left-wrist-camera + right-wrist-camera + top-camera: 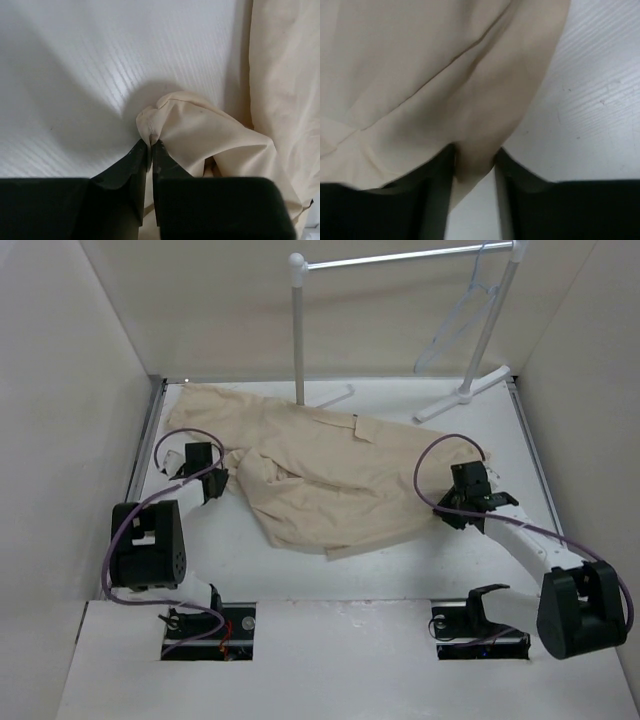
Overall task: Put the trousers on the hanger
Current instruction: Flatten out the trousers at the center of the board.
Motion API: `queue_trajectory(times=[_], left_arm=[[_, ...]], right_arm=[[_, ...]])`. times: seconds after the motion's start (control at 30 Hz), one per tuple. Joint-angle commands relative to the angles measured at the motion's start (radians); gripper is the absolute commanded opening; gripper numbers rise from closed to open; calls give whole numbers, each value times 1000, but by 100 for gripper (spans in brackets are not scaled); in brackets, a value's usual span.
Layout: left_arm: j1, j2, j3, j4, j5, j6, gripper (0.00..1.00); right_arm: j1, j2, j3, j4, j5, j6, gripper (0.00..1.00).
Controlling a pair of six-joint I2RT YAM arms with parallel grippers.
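My left gripper should lift the trousers' fold toward the table's metal edge, to the gripper's left in the top view, stretch the bunched trousers and release.
The beige trousers [330, 480] lie crumpled across the middle of the table. My left gripper [212, 485] is at their left edge, and in the left wrist view it [151, 144] is shut on a small pinched fold of the trousers [200, 130]. My right gripper [447, 506] is at their right edge. In the right wrist view it [474, 159] has a thicker fold of the trousers [445, 75] pressed between its fingertips. The pale hanger [462, 312] hangs from the rack rail at the far right, away from both grippers.
A white garment rack [298, 330] with a metal rail stands at the back, one post touching the trousers' far edge, its foot [465, 390] at the far right. White walls close the table [300, 575] on the left, right and back.
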Motion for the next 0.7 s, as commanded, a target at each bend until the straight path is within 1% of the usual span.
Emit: queue_trajectory(times=[0.0, 0.03, 0.13, 0.2, 0.3, 0.4, 0.57, 0.63, 0.67], left_arm=[[22, -165, 25, -110, -23, -11, 1], [39, -236, 28, -156, -36, -2, 0], [108, -440, 67, -330, -79, 47, 0], [157, -554, 124, -456, -99, 81, 0], [223, -652, 219, -587, -113, 130, 0], [260, -675, 330, -685, -132, 173, 0], [271, -608, 563, -785, -292, 315, 1], [268, -568, 583, -823, -358, 377, 2], [271, -548, 562, -827, -369, 391, 2]], right_arm=[[7, 39, 32, 103, -7, 19, 34], [-4, 52, 44, 112, -5, 19, 25], [-44, 63, 72, 118, -14, 16, 11], [-56, 51, 87, 115, -14, 14, 8], [-61, 22, 104, 97, -19, 8, 7], [-64, -16, 112, 68, -28, 8, 5], [-119, -99, 110, 20, -51, 0, 4], [-139, -124, 100, 10, -60, -9, 4], [-140, -131, 91, 10, -60, -9, 4]])
